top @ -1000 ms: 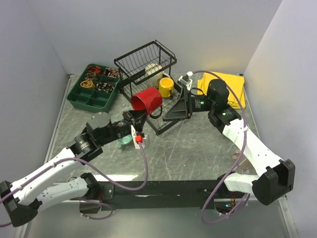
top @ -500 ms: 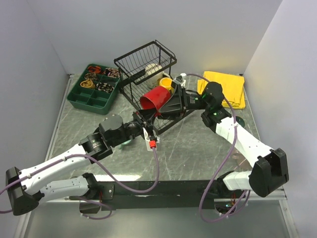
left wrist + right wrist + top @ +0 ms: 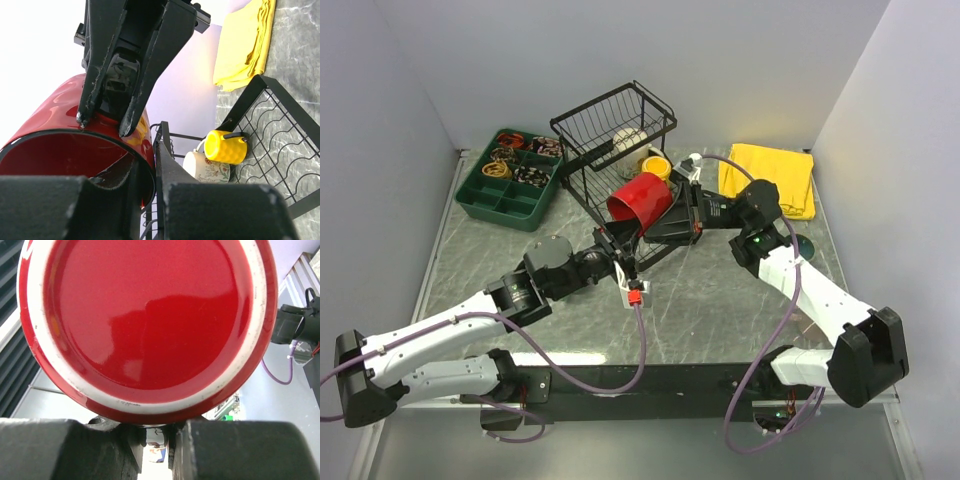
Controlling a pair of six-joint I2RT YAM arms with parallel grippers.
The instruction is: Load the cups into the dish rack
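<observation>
I need to move my right gripper down and outward next, to the dish rack's bare wires beside the yellow cup (image 3: pixel 655 165), tip the red cup so its opening faces down, and let go, because the wires are empty.
The red cup (image 3: pixel 640 200) hangs tilted over the near end of the black dish rack (image 3: pixel 610 130), held between both arms. My left gripper (image 3: pixel 625 245) is shut on its rim, one finger inside the wall and one outside (image 3: pixel 150 170). My right gripper (image 3: pixel 648 220) has closed on the cup's black handle; its fingers (image 3: pixel 125 100) pinch together there. The cup's red base (image 3: pixel 150 315) fills the right wrist view above the nearly closed jaws (image 3: pixel 160 435). A yellow cup (image 3: pixel 655 165) and a cream cup (image 3: pixel 628 138) lie in the rack.
A green compartment tray (image 3: pixel 510 175) holding small items stands left of the rack. A folded yellow cloth (image 3: pixel 770 180) lies at the back right. A small dark round object (image 3: pixel 803 245) sits beside the right arm.
The left arm carried the red cup right and towards the rack. The right gripper swung in from the right and closed from wide open onto the cup.
</observation>
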